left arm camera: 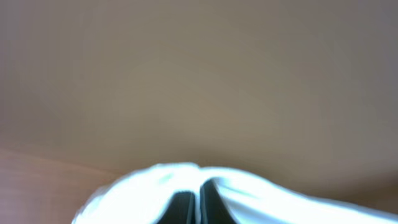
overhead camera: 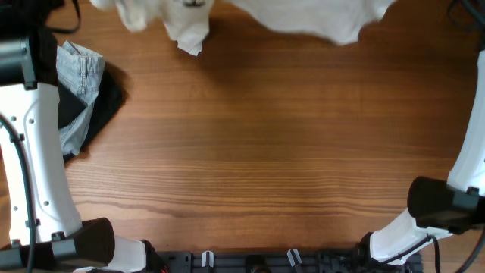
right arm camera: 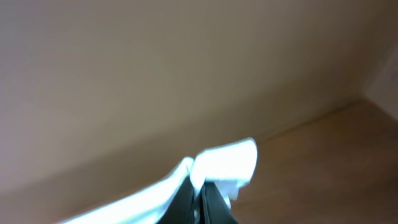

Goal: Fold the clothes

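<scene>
My right gripper holds its fold of white shirt point(right arm camera: 227, 163) still lifted, so next it will go down and back toward the wooden table to let go.
The white T-shirt point(overhead camera: 303, 19) hangs along the top edge of the overhead view, lifted above the far side of the table, with drooping corners point(overhead camera: 188, 34). The gripper tips lie outside the overhead view. In the left wrist view my left gripper point(left arm camera: 198, 202) is shut on white shirt cloth point(left arm camera: 137, 193) that bulges around the dark fingers. In the right wrist view my right gripper point(right arm camera: 200, 199) is shut on a fold of the white shirt point(right arm camera: 227, 163), with cloth trailing down to the left. Only a small dark part of the logo print or a tag shows, at the top edge of the overhead view.
A light-blue denim piece point(overhead camera: 79, 83) lies on a black garment point(overhead camera: 106, 102) at the table's left side. The white left arm point(overhead camera: 38, 174) and right arm point(overhead camera: 455, 205) stand at the near corners. The wooden table point(overhead camera: 265, 144) fills the middle.
</scene>
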Robot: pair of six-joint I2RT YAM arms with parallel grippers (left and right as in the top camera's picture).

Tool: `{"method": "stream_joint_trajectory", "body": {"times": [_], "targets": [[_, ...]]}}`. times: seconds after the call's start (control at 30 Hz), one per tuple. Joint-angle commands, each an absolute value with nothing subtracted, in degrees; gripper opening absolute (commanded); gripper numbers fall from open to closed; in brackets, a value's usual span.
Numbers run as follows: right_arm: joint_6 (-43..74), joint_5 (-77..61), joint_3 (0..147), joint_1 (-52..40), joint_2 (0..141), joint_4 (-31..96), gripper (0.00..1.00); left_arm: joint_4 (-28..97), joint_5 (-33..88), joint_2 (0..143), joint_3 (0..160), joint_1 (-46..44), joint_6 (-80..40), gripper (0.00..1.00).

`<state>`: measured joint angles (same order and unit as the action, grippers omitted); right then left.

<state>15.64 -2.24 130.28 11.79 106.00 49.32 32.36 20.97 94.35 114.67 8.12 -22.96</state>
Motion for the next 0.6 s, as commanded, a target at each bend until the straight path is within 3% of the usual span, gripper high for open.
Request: {"method": "stream_joint_trajectory", "body": {"times": [0.0,0.17,0.23,0.43,0.57], "targets": [[10.6,4.1,126.8,13.1,111.5,62.1,0.04,54.1,18.9,101.3,114.2,6.6,-18.3,0.04],[10.6,4.2,120.5,13.0,114.9,80.3,0.04,84.3,18.8,113.3,114.2,1.3,-11.6,0.04],[10.6,4.3,117.0,13.1,114.9,85.3,0.04,90.5,18.1,115.2,112.4,0.1,-9.2,0.04],[11.3,4.9,100.1,13.3,114.7,87.4,0.04,92.8,12.9,113.1,96.1,-0.1,-9.5,0.04],[17.1,11.3,91.7,14.8,112.3,86.1,0.04,89.8,1.6,104.7,85.8,1.2,-17.4,0.04]]}}
